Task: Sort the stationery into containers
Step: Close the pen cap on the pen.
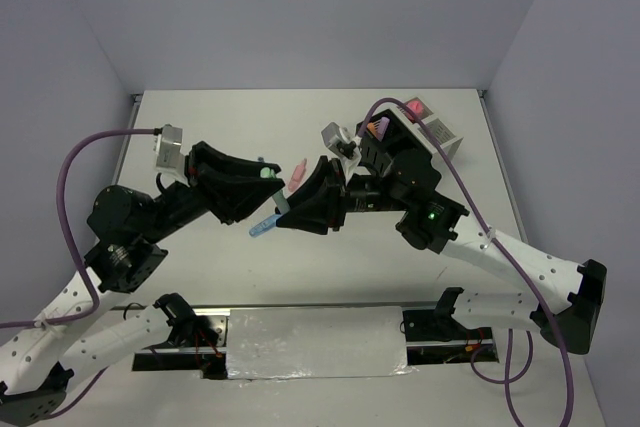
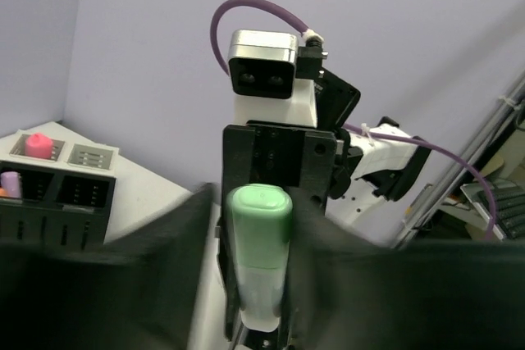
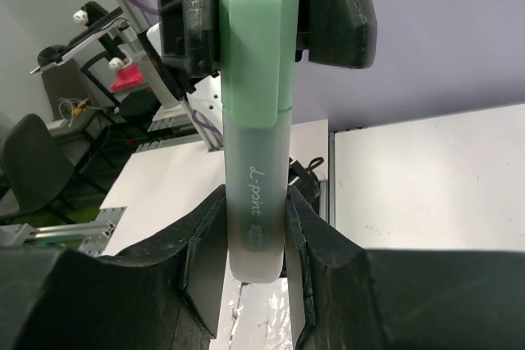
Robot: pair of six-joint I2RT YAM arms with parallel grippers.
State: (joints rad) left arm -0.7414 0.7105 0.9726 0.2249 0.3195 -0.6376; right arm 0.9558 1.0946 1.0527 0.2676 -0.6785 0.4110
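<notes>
The robot's right gripper will next swing outward over the black box's far section (image 1: 378, 128), lower the green highlighter and release it, since that section holds purple and orange items.
A green highlighter (image 3: 256, 120) is held in the air between both grippers over the middle of the table. My right gripper (image 3: 256, 235) is shut on its clear body end. My left gripper (image 2: 258, 284) is closing on its green cap end (image 2: 258, 219). In the top view the two grippers (image 1: 262, 187) (image 1: 290, 209) meet tip to tip, and only a bit of green (image 1: 267, 175) shows. The black container (image 1: 400, 147) and the white container (image 1: 440, 132) stand at the back right, behind my right arm.
A pink highlighter (image 1: 297, 171) and a blue item (image 1: 264, 226) lie on the table under the grippers. The black box holds purple and orange items (image 1: 378, 129). The white box holds a pink item (image 1: 420, 107). Both boxes also show in the left wrist view (image 2: 49, 194).
</notes>
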